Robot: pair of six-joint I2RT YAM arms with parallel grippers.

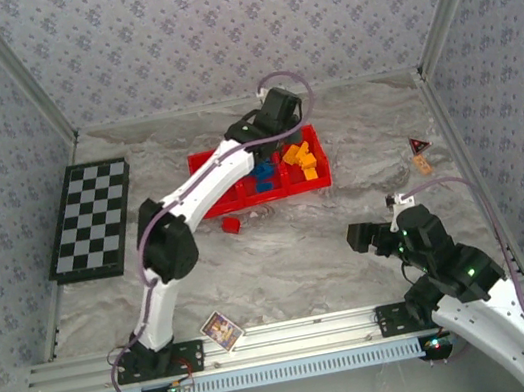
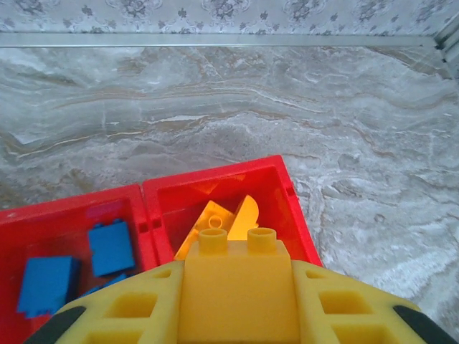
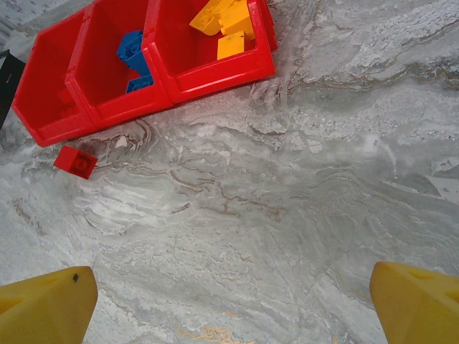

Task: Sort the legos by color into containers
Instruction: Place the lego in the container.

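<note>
The orange-yellow lego in my left gripper needs to come down next, toward the orange-yellow pile below, and then I need to let the lego go there.
The red tray [image 1: 272, 196] lies at the table's middle back with three compartments side by side. Orange-yellow legos [image 1: 303, 160] fill the right one and blue legos [image 1: 262, 170] the middle one. My left gripper [image 1: 276, 132] hangs over the tray's right end, shut on an orange-yellow lego [image 2: 238, 287] held studs forward above the orange-yellow pile [image 2: 215, 223]. The blue legos [image 2: 111, 247] sit one compartment to the left. A red lego [image 1: 231, 225] lies on the table just in front of the tray; it is the red lego [image 3: 75, 161] in the right wrist view. My right gripper [image 1: 371, 238] is open over bare table, its fingertips [image 3: 46, 304] far apart.
A black-and-white checkered board [image 1: 91, 218] lies along the left wall. A small picture card [image 1: 222, 330] rests near the front edge by the left base. A small red triangle piece [image 1: 420, 145] and an orange bit [image 1: 423, 165] sit near the right wall.
</note>
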